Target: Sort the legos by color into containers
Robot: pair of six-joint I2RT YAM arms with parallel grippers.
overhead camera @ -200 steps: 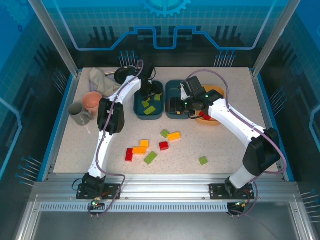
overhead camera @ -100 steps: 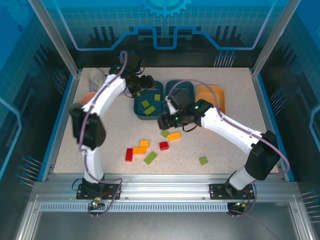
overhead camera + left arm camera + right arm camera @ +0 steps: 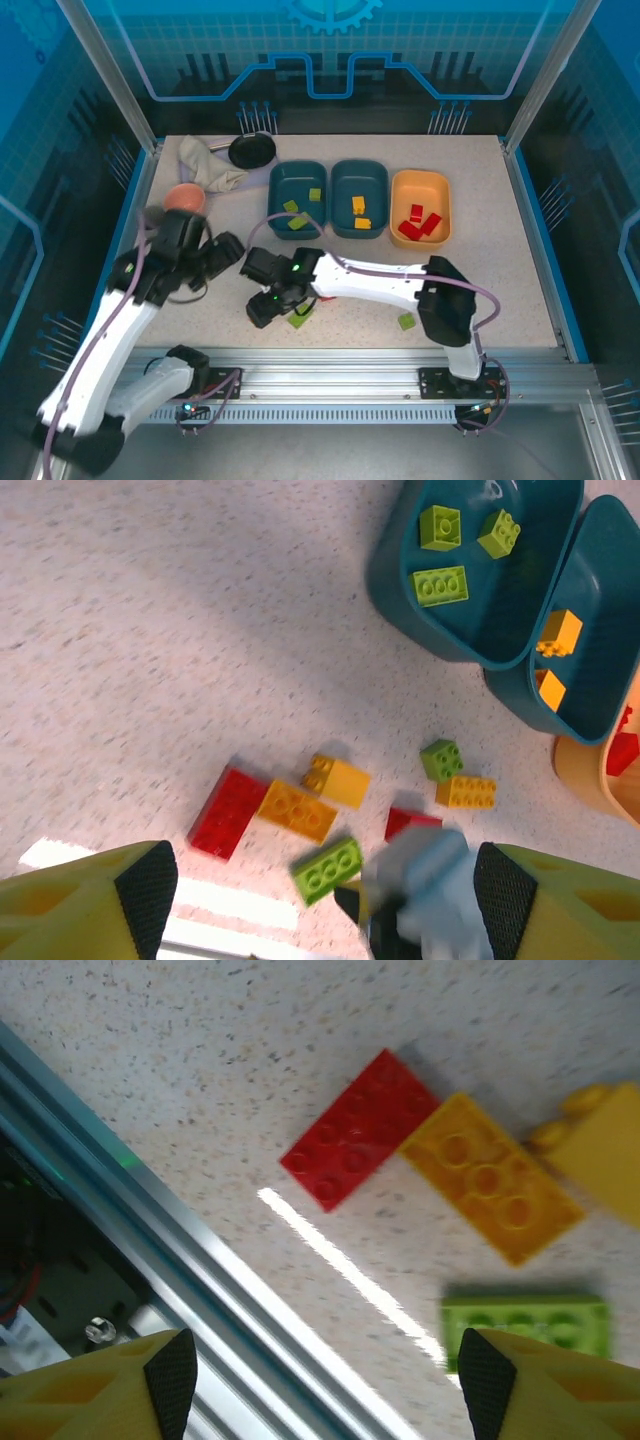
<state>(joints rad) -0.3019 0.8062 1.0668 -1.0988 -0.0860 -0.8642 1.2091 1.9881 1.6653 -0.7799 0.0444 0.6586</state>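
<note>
The right gripper turns next until its open fingers are on either side of the long sides of the red oblong (image 3: 362, 1130), slanted to them now, then lowers over it.
Three tubs stand in a row at the back: a teal tub (image 3: 297, 200) with green legos, a teal tub (image 3: 359, 200) with yellow ones, and a yellow-orange tub (image 3: 420, 207) with red ones. Loose legos lie near the front: a red oblong (image 3: 362, 1130), an orange oblong (image 3: 490, 1175), a yellow brick (image 3: 337, 778), a green oblong (image 3: 327, 869), a green square (image 3: 441, 759) and a lone green brick (image 3: 406, 321). My right gripper (image 3: 263, 308) hangs open low over this cluster, beside the green oblong (image 3: 525, 1328). My left gripper (image 3: 222, 252) is open and empty, left of the cluster.
A pink bowl (image 3: 183, 196), a crumpled cloth (image 3: 205, 165) and a black pan (image 3: 252, 150) sit at the back left. The aluminium rail (image 3: 150, 1260) of the table's near edge runs close under my right gripper.
Both arms have swung away from the tubs toward the front. The right gripper has dropped onto the loose cluster; the left has pulled back to the left.
</note>
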